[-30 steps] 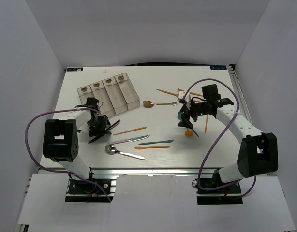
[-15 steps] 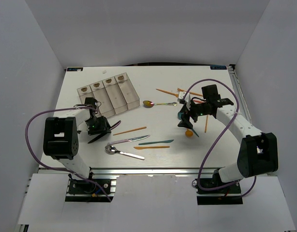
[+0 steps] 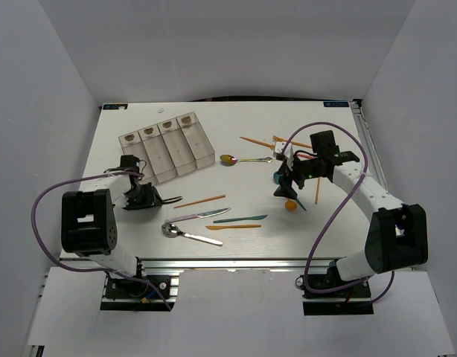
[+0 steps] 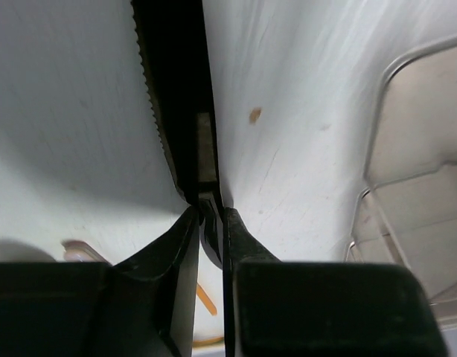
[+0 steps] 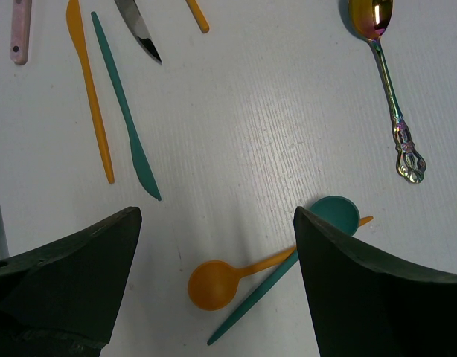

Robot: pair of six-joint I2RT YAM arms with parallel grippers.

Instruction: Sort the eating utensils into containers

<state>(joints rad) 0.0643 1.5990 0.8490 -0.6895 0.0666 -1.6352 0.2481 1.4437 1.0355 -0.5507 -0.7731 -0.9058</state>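
I will next lift my left gripper outward over the raised rim of the nearest end bin (image 3: 138, 152) (image 4: 429, 115), turn the crosswise knife lengthwise, lower it inside and release it.
The containers (image 3: 169, 147), four clear bins in a row, stand at the back left; part of them shows at the right edge of the left wrist view (image 4: 414, 186). My left gripper (image 3: 152, 197) (image 4: 211, 212) is shut on a black serrated knife (image 3: 170, 199) (image 4: 176, 97), just in front of the bins. My right gripper (image 3: 288, 182) (image 5: 216, 216) is open and empty above an orange spoon (image 3: 291, 206) (image 5: 213, 282) and a teal spoon (image 5: 336, 216) that lie crossed on the table.
A silver spoon (image 3: 187, 234), a pink-handled metal knife (image 3: 202, 216), a teal knife (image 3: 240, 219) (image 5: 124, 111), an orange knife (image 3: 234, 227) (image 5: 91, 97), an orange stick (image 3: 200, 201) and an iridescent spoon (image 3: 240, 159) (image 5: 385, 74) lie mid-table. More orange utensils (image 3: 258, 141) lie at the back right.
My left gripper has drawn back to the left with the black knife, which is held between its closed fingers. The right arm has not moved.
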